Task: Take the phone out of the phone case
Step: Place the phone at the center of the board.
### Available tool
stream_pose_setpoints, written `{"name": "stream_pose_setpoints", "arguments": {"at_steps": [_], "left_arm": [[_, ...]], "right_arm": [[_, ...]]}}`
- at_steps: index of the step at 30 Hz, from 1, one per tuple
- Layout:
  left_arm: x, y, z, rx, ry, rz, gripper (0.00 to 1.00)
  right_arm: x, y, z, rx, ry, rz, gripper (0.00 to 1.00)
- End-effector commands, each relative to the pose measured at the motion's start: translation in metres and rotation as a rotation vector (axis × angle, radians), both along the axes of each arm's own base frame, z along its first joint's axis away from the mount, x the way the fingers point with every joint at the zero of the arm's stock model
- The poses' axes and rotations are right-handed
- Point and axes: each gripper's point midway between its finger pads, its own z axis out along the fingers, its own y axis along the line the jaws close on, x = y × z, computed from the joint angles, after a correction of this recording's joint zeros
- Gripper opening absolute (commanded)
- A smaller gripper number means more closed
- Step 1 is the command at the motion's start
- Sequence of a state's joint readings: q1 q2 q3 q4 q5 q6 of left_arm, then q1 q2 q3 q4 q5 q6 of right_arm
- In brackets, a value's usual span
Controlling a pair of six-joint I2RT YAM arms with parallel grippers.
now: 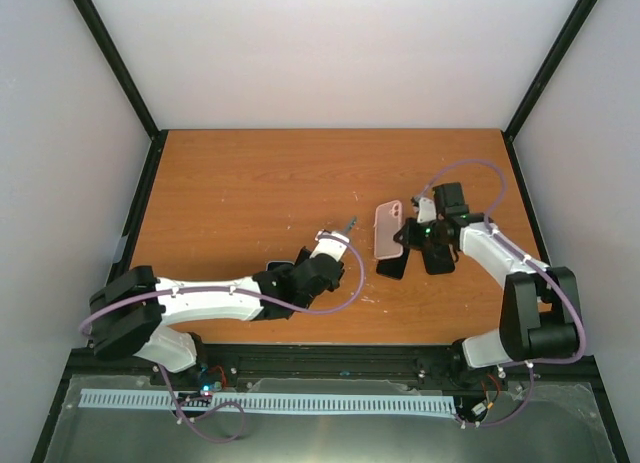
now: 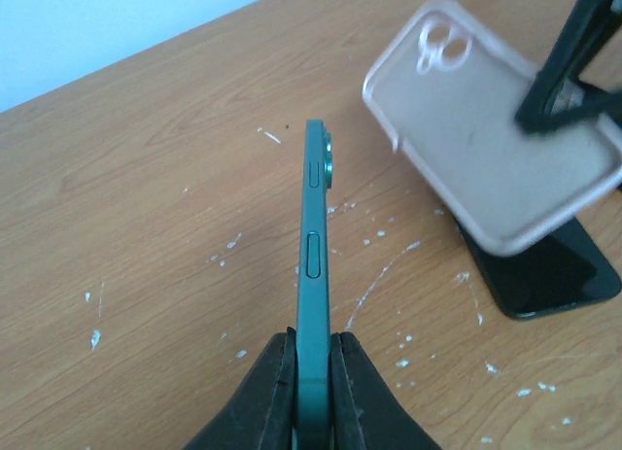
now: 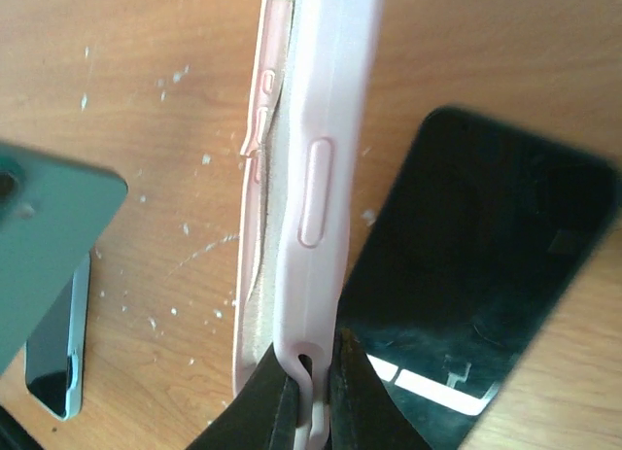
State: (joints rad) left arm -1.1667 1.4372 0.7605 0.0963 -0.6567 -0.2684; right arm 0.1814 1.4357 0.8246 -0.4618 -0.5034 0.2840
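Note:
My right gripper moves to the right in the top view and down next, as bare wood past both dark pieces lies below it on that side.
My left gripper [image 2: 313,348] is shut on the lower end of a teal phone [image 2: 316,256], which it holds edge-on above the wooden table. In the top view that phone [image 1: 348,224] shows as a thin sliver ahead of the left gripper [image 1: 338,237]. To its right is the pink phone case [image 2: 486,149], tilted and empty, with its camera cut-out showing. My right gripper [image 3: 316,372] is shut on the case's side rim [image 3: 311,226]. The case [image 1: 388,228] hangs just left of the right gripper [image 1: 410,233], and a gap separates it from the phone.
A black phone [image 3: 486,275] lies flat on the table under the case, also visible from above [image 1: 392,265]. Another dark-screened phone [image 3: 58,363] lies at the lower left of the right wrist view. The tabletop [image 1: 250,183] is scuffed with white specks, and walls enclose it.

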Motion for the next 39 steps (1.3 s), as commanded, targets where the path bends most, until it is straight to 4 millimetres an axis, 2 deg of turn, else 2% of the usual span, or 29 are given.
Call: {"name": "stream_pose_setpoints", "arguments": {"at_steps": [1,4,10,14,21,22,23,29,34,39], "left_arm": [[0.005,-0.005,0.011,0.040,-0.002,-0.005,0.00],[0.010,-0.009,-0.002,0.137,0.004,0.000,0.00],[0.023,-0.016,-0.013,0.270,-0.061,0.009,0.00],[0.034,-0.021,-0.025,0.393,-0.103,0.024,0.00],[0.035,-0.010,-0.061,0.650,-0.133,0.085,0.00],[0.030,-0.006,-0.080,0.692,-0.102,0.086,0.01],[0.027,-0.002,-0.088,0.716,-0.079,0.080,0.01],[0.016,-0.004,-0.126,0.752,-0.032,0.056,0.04],[0.005,-0.015,-0.153,0.791,-0.027,0.034,0.10],[-0.002,-0.017,-0.169,0.791,0.009,0.040,0.27]], "right_arm": [[0.027,-0.029,0.049,-0.046,-0.168,-0.015,0.03],[0.031,-0.053,0.073,-0.106,-0.278,-0.034,0.03],[0.021,-0.112,0.085,-0.179,-0.349,-0.190,0.03],[0.017,-0.131,0.095,-0.178,-0.414,-0.251,0.03],[0.017,-0.123,0.094,-0.123,-0.425,-0.229,0.03],[0.017,-0.123,0.092,-0.119,-0.418,-0.224,0.03],[0.017,-0.122,0.090,-0.114,-0.414,-0.222,0.03],[0.016,-0.119,0.088,-0.099,-0.410,-0.212,0.03],[0.015,-0.118,0.087,-0.092,-0.413,-0.210,0.03],[0.014,-0.118,0.085,-0.092,-0.407,-0.213,0.03]]}}
